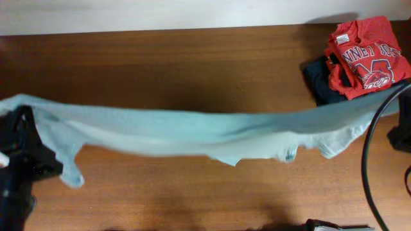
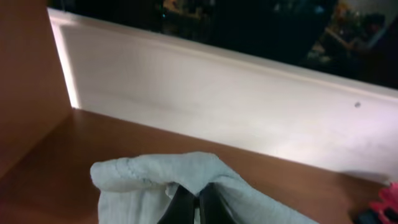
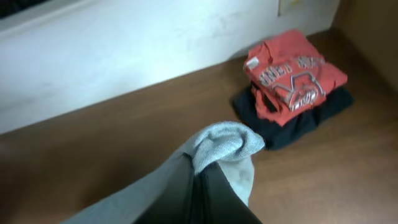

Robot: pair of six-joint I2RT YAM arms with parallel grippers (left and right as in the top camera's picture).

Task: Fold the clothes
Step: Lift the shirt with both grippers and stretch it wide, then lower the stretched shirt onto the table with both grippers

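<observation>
The bare wood before the wall board is clear, so my left gripper will move outward and down to it next and let go of the shirt's end there.
The pale sage T-shirt hangs stretched in a long band across the table, held up at both ends and sagging in the middle. My left gripper is shut on its left end; the cloth bunches over the fingertips. My right gripper is shut on its right end, a rounded fold of fabric poking past the jaws. In the overhead view the left arm is at the far left; the right gripper is mostly out of view at the far right edge.
A folded red shirt with white lettering lies on a dark navy folded garment at the back right; both also show in the right wrist view. A white wall board runs along the back. A black cable loops at the right.
</observation>
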